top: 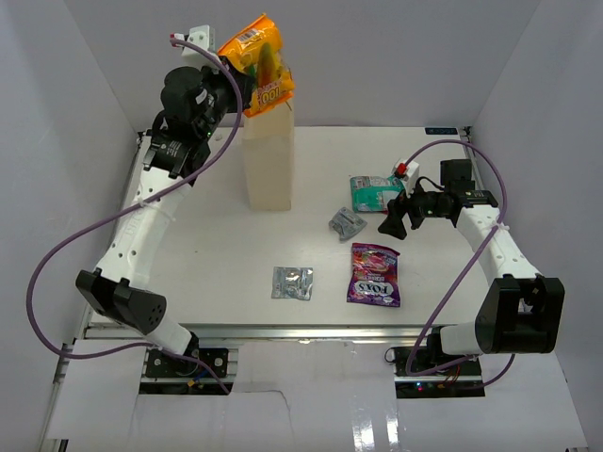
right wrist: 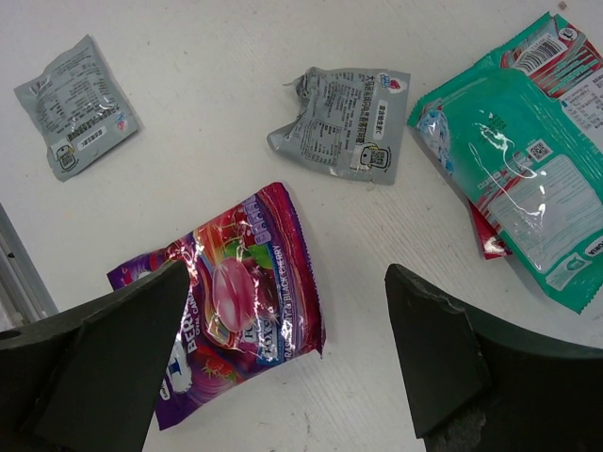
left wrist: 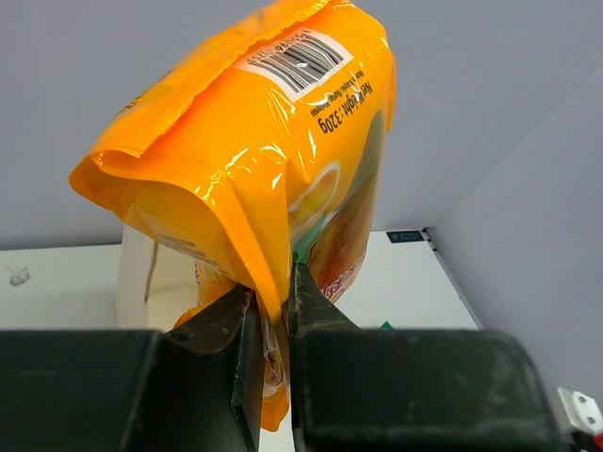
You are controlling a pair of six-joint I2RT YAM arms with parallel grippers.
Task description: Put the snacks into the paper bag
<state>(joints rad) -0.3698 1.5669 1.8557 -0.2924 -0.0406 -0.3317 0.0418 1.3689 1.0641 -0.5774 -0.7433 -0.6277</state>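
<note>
The robot should next shift its left gripper over the paper bag's open top, which is below the gripper and to its right in the top view, then lower and release the orange packet (top: 258, 64).
My left gripper (top: 229, 83) is shut on the orange packet (top: 258, 64) and holds it just above the open top of the tall cream paper bag (top: 268, 160). In the left wrist view the orange packet (left wrist: 273, 160) fills the frame, pinched between my fingers, with the bag (left wrist: 146, 278) below. My right gripper (top: 394, 220) is open and empty above the table, near the purple-pink packet (right wrist: 231, 301). The teal-and-white packet (right wrist: 528, 179) lies on a pink-red packet (right wrist: 487, 237). Two silver-grey packets (right wrist: 347, 122) (right wrist: 77, 105) lie on the table.
White walls enclose the table on three sides. The table's metal front rail (top: 301, 334) runs along the near edge. The purple-pink packet (top: 374, 274) and one silver-grey packet (top: 292, 282) lie near the front middle.
</note>
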